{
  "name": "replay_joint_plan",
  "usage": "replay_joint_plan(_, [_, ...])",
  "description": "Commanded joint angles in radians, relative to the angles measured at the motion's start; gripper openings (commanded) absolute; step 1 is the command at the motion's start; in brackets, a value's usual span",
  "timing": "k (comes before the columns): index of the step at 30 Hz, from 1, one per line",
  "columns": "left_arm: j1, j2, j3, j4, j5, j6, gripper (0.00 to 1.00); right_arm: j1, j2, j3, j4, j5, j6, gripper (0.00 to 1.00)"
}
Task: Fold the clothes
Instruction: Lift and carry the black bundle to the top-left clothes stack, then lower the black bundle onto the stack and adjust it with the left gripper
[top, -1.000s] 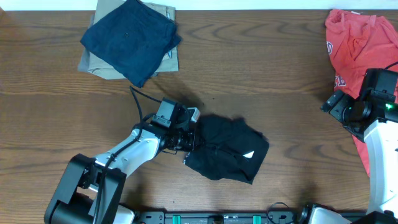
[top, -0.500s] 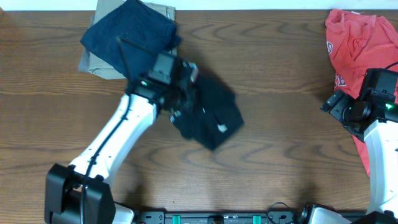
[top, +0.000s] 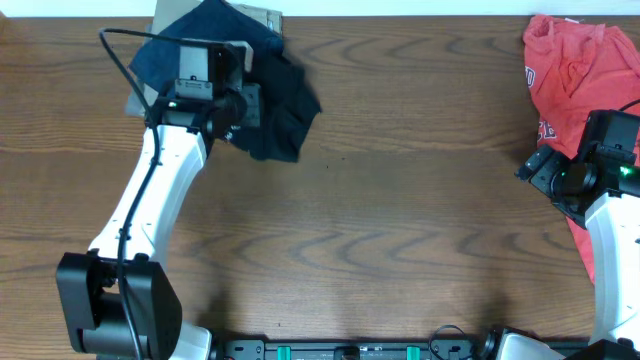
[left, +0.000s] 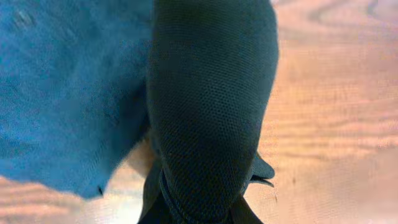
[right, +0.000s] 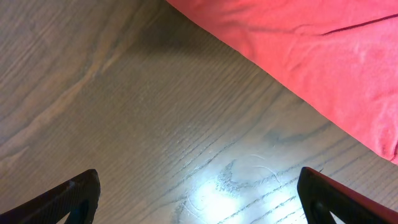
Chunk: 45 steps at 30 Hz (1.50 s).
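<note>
Next, my left gripper carries the black T-shirt outward and to the left in the overhead view, over the navy cloth (left: 68, 93) that it juts past.
The clothes, a bunched, folded black T-shirt (top: 283, 108), are at the far left of the table against the right edge of the navy garment (top: 165, 55). My left gripper (top: 245, 100) is shut on the shirt's left side. In the left wrist view the black fabric (left: 211, 112) fills the middle and hides the fingers, with the navy cloth (left: 68, 93) to its left. I cannot tell whether the shirt rests on the stack or hangs just above it. My right gripper (right: 202, 205) stands open over bare wood at the right edge, holding nothing.
A khaki garment (top: 266, 17) lies under the navy one at the back left. A crumpled red shirt (top: 570, 70) lies at the back right, beside and partly under the right arm; its edge (right: 298, 56) shows in the right wrist view. The table (top: 400, 220) is dark wood.
My left arm has swung the black T-shirt from the table's middle up and to the left, over to the navy and khaki stack. The right arm has not moved.
</note>
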Motion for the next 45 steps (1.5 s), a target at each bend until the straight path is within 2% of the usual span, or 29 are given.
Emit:
replay_joint_plan(1, [0.007,-0.010,0.035,0.055,-0.005,0.016,0.06,-0.005,-0.009,0.005,0.000,0.000,-0.006,0.99])
replay_joint_plan(6, [0.007,-0.010,0.042,0.112,-0.005,0.006,0.06,-0.005,-0.009,0.005,0.000,0.000,-0.006,0.99])
replay_joint_plan(13, [0.007,-0.010,0.084,0.182,-0.007,-0.066,0.06,-0.005,-0.009,0.005,0.000,0.000,-0.006,0.99])
replay_joint_plan(18, [0.008,-0.010,0.090,0.263,-0.090,-0.129,0.06,-0.005,-0.009,0.005,0.000,0.000,-0.006,0.99])
replay_joint_plan(26, [0.008,0.003,0.090,0.339,-0.204,-0.131,0.06,-0.005,-0.009,0.005,0.000,0.000,-0.006,0.99])
replay_joint_plan(32, [0.029,0.074,0.090,0.410,-0.228,-0.132,0.06,-0.005,-0.009,0.005,0.000,0.000,-0.006,0.99])
replay_joint_plan(40, [0.073,0.166,0.090,0.494,-0.409,-0.153,0.06,-0.005,-0.009,0.005,0.000,0.000,-0.006,0.99])
replay_joint_plan(45, [0.110,0.204,0.090,0.522,-0.419,-0.153,0.07,-0.005,-0.009,0.005,0.000,0.000,-0.006,0.99])
